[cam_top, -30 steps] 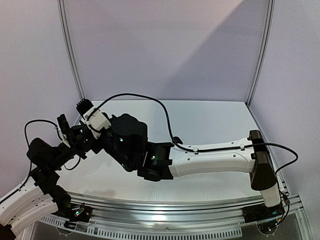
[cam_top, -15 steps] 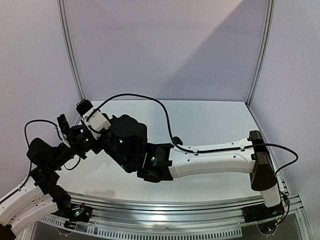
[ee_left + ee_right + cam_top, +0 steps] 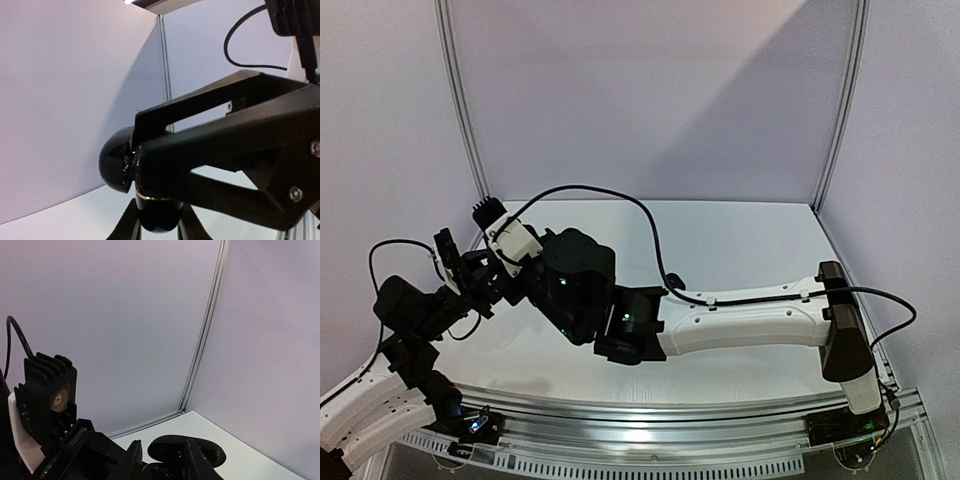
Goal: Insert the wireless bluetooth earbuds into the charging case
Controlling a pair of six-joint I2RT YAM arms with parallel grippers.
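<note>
The raised case needs to go onto the white tabletop next. I should swing my left gripper to its right in the top view, where the tabletop lies below it, then lower the case and let it go.
The glossy black charging case (image 3: 116, 161) stands open with its lid up. My left gripper (image 3: 157, 227) is shut on its lower half (image 3: 159, 220). In the top view the left gripper (image 3: 468, 280) meets my right gripper (image 3: 502, 272) at the table's left side, and the case is hidden between them. My right gripper (image 3: 162, 443) is narrowed on a small dark piece (image 3: 159, 472), which looks like a black earbud, right at the open case lid (image 3: 200, 450). The right fingers (image 3: 210, 145) cover the case mouth. The other earbuds are out of view.
A small dark object (image 3: 672, 281) lies on the white table beside the right arm's cable (image 3: 620, 200). White walls with metal corner posts (image 3: 460, 110) close in the table. The right arm (image 3: 750, 320) stretches across the table's front half.
</note>
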